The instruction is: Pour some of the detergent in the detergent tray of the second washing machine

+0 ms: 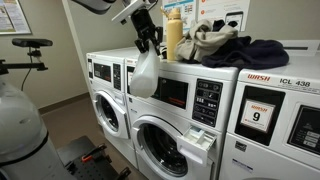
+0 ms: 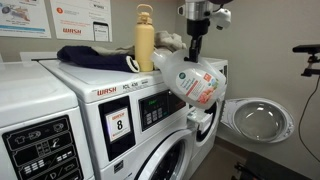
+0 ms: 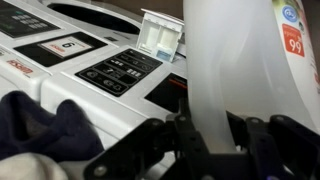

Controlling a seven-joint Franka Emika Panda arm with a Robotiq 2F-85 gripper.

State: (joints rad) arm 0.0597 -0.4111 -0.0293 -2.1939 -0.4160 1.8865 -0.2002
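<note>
My gripper will next lift outward to the bare washer top by the bottle (image 2: 97,75), turn the tilted jug upright so it stands there, and let go of it.
My gripper (image 1: 148,46) is shut on the detergent jug (image 1: 143,75), a translucent whitish jug with a red label. It holds the jug tilted in the air in front of the washers' upper fronts. Both also show in an exterior view, the gripper (image 2: 193,55) above the jug (image 2: 188,82). In the wrist view the jug (image 3: 240,60) fills the right side between my fingers (image 3: 205,138). The detergent tray (image 1: 203,137) sticks out open under the black panel of the second washing machine (image 1: 180,96). It also shows in an exterior view (image 2: 201,121) and the wrist view (image 3: 160,30), below and beside the jug.
A tall tan-yellow bottle (image 1: 174,38) and a pile of clothes (image 1: 225,45) sit on the washer tops. The washer with the "9" sticker (image 1: 260,115) stands beside the second one. Another washer (image 1: 105,95) stands on the other side, its round door (image 2: 255,118) swung open.
</note>
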